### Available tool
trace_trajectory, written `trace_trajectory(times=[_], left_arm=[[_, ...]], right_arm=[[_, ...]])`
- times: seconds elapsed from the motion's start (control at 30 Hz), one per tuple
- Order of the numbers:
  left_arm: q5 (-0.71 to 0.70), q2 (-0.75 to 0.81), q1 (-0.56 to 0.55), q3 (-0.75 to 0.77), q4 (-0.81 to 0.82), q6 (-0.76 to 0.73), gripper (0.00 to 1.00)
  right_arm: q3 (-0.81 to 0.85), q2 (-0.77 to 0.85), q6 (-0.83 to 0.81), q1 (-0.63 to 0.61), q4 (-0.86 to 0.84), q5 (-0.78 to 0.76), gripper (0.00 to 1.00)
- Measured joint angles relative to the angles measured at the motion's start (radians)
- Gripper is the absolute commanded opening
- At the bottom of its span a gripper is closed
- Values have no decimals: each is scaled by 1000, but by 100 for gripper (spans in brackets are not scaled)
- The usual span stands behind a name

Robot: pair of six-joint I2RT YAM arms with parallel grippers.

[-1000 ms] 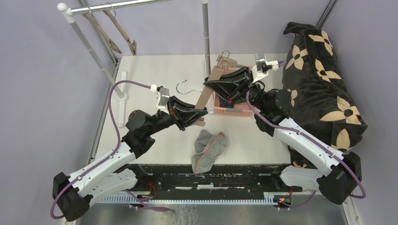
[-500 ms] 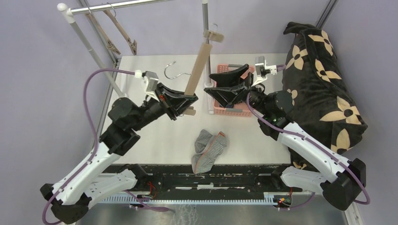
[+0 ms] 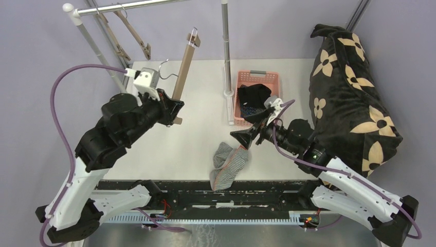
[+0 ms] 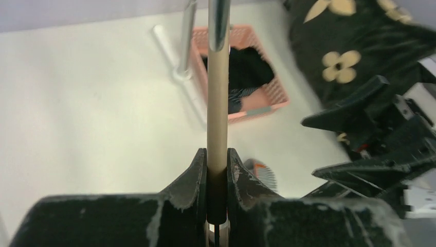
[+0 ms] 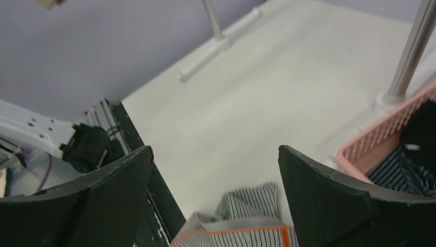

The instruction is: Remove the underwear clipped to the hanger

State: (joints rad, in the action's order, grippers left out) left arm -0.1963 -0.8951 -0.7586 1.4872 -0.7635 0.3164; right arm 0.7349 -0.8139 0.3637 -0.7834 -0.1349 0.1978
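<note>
My right gripper will next move down and back toward my base, and it will close on the waistband of the grey-and-black striped underwear [image 3: 229,163].
My left gripper [image 3: 175,109] is shut on the lower end of the bare wooden hanger [image 3: 186,62], which stands raised and tilted at the back left; the left wrist view shows the bar [image 4: 217,92] pinched between the jaws. The black underwear [image 3: 255,94] and the navy striped underwear [image 3: 249,110] lie in the pink basket [image 3: 257,76]. Flat on the table near the front edge lies the grey-and-black striped underwear [image 3: 229,163]. My right gripper [image 3: 242,138] hangs just above it, open and holding nothing, with the briefs [image 5: 247,221] below the jaws.
A large black cushion with tan flowers [image 3: 349,98] fills the right side. A metal upright [image 3: 225,46] stands beside the basket, and a top rail [image 3: 128,6] at the back left carries other hangers [image 3: 131,36]. The black front frame [image 3: 216,188] borders the table.
The right gripper opened, let go of the hanger and drew back over the grey striped briefs. The left arm swung the hanger up and left, towards the rail.
</note>
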Motion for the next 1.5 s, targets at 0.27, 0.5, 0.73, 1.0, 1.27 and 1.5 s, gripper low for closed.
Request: trace_trajectory(times=[0.27, 0.5, 0.73, 1.0, 1.27, 1.5], left_arm=[[-131, -224, 0, 132, -214, -40, 3], [-162, -442, 0, 414, -278, -77, 3], [-170, -602, 32, 625, -307, -80, 3], [-60, -684, 251, 647, -320, -80, 3], [37, -719, 372, 658, -315, -80, 3], [121, -736, 422, 695, -263, -79, 3]], right_arm=[[-89, -48, -58, -226, 288, -230, 100], [-152, -289, -54, -414, 307, -348, 100], [-153, -564, -11, -528, 199, -388, 100], [-16, -799, -6, -603, 48, -492, 24], [-15, -813, 35, -634, 15, -492, 1], [-61, -612, 19, -644, 133, -589, 1]])
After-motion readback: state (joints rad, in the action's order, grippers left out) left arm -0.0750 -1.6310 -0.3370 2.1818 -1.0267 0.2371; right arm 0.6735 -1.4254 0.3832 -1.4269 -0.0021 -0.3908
